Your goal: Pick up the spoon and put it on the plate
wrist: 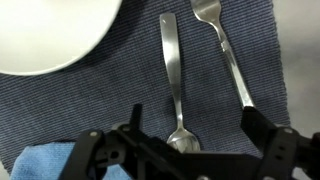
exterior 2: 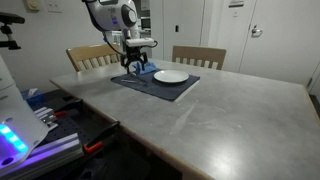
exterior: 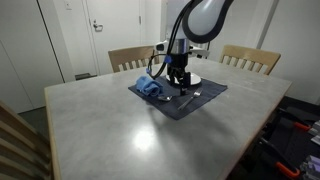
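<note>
The narrow end of the spoon's handle (wrist: 178,117) is below my gripper, between its open fingers, so the fingers need to go down around it next and close beside the spoon's bowl.
In the wrist view a metal spoon (wrist: 173,75) lies on a dark blue placemat (wrist: 120,100), its bowl near the bottom between my fingers and its handle pointing away. A fork (wrist: 228,55) lies to its right. The white plate (wrist: 45,35) fills the upper left corner. My gripper (wrist: 190,135) is open, its fingers still a little way above the mat, over the spoon. In both exterior views the gripper (exterior: 178,80) (exterior 2: 137,66) hangs low over the mat, beside the plate (exterior 2: 171,76).
A blue cloth (exterior: 149,87) lies on the mat's edge next to the gripper and shows in the wrist view (wrist: 40,162). The mat sits on a grey table (exterior: 130,130). Wooden chairs (exterior: 250,58) stand behind the table.
</note>
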Controlling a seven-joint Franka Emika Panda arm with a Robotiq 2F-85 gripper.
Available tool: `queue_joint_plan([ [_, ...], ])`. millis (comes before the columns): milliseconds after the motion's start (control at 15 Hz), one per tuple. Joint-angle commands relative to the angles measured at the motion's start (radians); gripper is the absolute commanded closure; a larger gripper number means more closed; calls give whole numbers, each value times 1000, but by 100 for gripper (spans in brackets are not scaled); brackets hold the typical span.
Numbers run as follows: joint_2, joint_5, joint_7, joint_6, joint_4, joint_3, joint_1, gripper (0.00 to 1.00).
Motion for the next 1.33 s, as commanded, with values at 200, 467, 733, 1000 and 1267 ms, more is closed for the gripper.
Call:
queue_joint_plan([
  [200,93,-15,-61,-5,76,20,-29,0],
  [467,106,-12,-68,-7,88,19,-29,0],
  [733,107,-11,-58,5,87,14,-33,0],
  [1000,115,-8,-66,16,90,17,-42,0],
  [1267,126,-10,-67,17,99,17,-45,0],
])
